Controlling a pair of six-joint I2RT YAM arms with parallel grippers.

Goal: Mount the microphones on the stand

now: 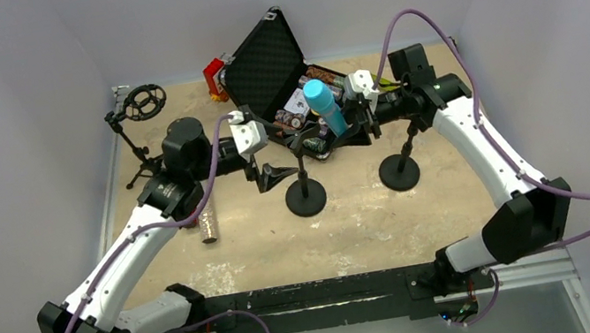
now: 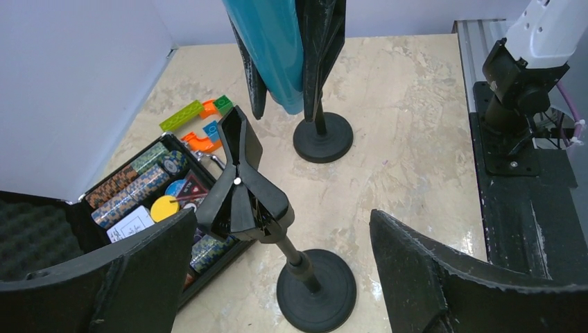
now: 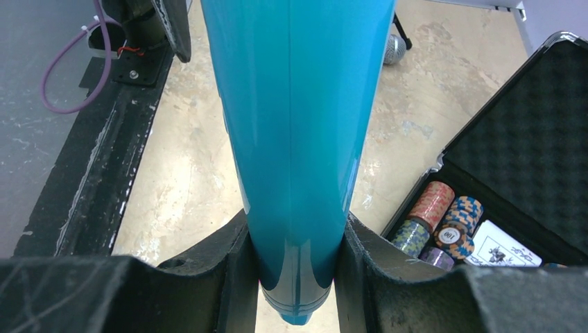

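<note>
My right gripper carries the light blue microphone down into the nearer stand's clip [image 2: 239, 187] next.
My right gripper [image 3: 297, 258] is shut on the tail end of the light blue microphone [image 3: 298, 118] and holds it in the air, head up, over the open case [image 1: 324, 106]. It also shows in the left wrist view [image 2: 274, 48]. My left gripper [image 2: 283, 220] is open and empty, just in front of the clip [image 2: 239, 187] of the nearer black stand [image 1: 306, 196]. A second black stand [image 1: 400, 172] stands to the right of it. The silver microphone [image 1: 209, 227] lies on the table at the left. The red microphone is beside the silver one, mostly hidden under my left arm.
An open black case [image 1: 269, 54] with poker chips [image 3: 437, 215] sits at the back. A third stand with a round shock mount [image 1: 142, 101] stands at the far left. Coloured toy bricks [image 2: 201, 118] lie beside the case. A black rail [image 1: 320, 292] runs along the near edge.
</note>
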